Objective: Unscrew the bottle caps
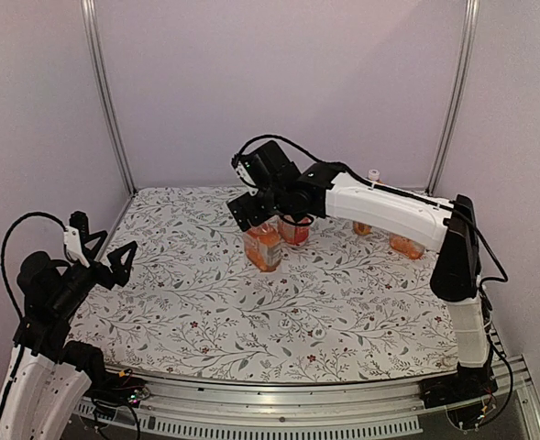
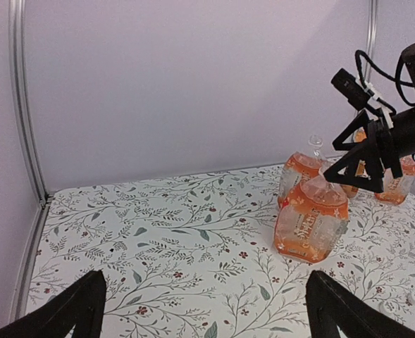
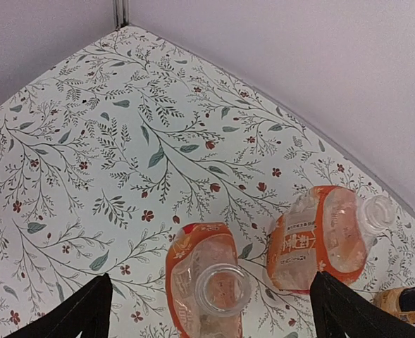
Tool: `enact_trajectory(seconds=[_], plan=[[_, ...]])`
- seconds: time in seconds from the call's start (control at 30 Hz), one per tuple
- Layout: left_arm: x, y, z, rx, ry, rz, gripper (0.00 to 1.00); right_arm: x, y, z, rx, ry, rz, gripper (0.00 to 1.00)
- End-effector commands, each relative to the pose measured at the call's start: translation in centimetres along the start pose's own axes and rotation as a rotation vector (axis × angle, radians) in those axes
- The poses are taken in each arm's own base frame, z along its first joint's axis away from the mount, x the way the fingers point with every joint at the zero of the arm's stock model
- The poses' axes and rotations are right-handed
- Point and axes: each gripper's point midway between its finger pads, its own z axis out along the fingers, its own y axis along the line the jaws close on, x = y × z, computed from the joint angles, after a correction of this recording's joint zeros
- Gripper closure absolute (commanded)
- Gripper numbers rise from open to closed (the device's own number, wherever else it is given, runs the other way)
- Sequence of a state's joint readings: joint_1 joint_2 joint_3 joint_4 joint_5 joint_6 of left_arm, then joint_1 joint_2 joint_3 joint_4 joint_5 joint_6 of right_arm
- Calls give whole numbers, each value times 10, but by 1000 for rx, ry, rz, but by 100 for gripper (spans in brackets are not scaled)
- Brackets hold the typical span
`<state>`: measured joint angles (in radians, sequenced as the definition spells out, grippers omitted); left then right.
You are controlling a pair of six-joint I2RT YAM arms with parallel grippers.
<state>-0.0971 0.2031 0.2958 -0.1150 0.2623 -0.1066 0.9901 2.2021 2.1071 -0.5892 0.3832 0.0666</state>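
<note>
I will swing my right gripper away from the near bottle and onto the white bottle cap (image 1: 374, 174) next, because that cap lies to the gripper's right in the top view.
Two squat clear bottles with orange labels stand mid-table, the near one (image 1: 263, 246) and the far one (image 1: 294, 229). In the right wrist view both show open mouths, near (image 3: 223, 287) and far (image 3: 376, 211), with no caps on them. My right gripper (image 1: 256, 213) hovers over the near bottle, and its jaws (image 3: 209, 276) stand wide open on either side of the mouth without touching it. A white bottle cap (image 1: 374, 174) shows behind the right forearm, atop a bottle the arm mostly hides. My left gripper (image 2: 205, 274) is open and empty at the table's left edge (image 1: 104, 252).
Another squat orange bottle (image 1: 407, 246) stands at the back right near the wall. A dark-labelled bottle (image 3: 404, 301) shows at the right wrist view's lower right. A small white round thing (image 2: 409, 298) lies on the floral cloth (image 1: 205, 312). Metal posts mark the back corners.
</note>
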Motion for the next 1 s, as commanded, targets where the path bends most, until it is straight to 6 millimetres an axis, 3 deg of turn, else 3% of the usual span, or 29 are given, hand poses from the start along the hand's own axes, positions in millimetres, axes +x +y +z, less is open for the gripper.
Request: enact_trajectory(seconds=[0.0,0.13,0.27,0.4,0.6,0.83,0.97], plan=[[3,2,1,0,1,-4,1,-59,-81,-80,209,-122,-1,1],[2,2,0,-1,-5,0,0,-44,-167,-107,389,-45,64,1],[3,1,1,4,-3,-1,1,-10,-238,-109,418,52,229,1],[3,1,1,4,1,-1,0,20,-284,-93,391,127,364,6],[6,3,2,0,9,-2,1,60,-324,-56,409,221,443,18],[7,3,2,1,13,-3,0,87,-326,-25,382,301,452,30],[6,4,2,1,11,-4,0,102,-333,-21,447,344,428,41]])
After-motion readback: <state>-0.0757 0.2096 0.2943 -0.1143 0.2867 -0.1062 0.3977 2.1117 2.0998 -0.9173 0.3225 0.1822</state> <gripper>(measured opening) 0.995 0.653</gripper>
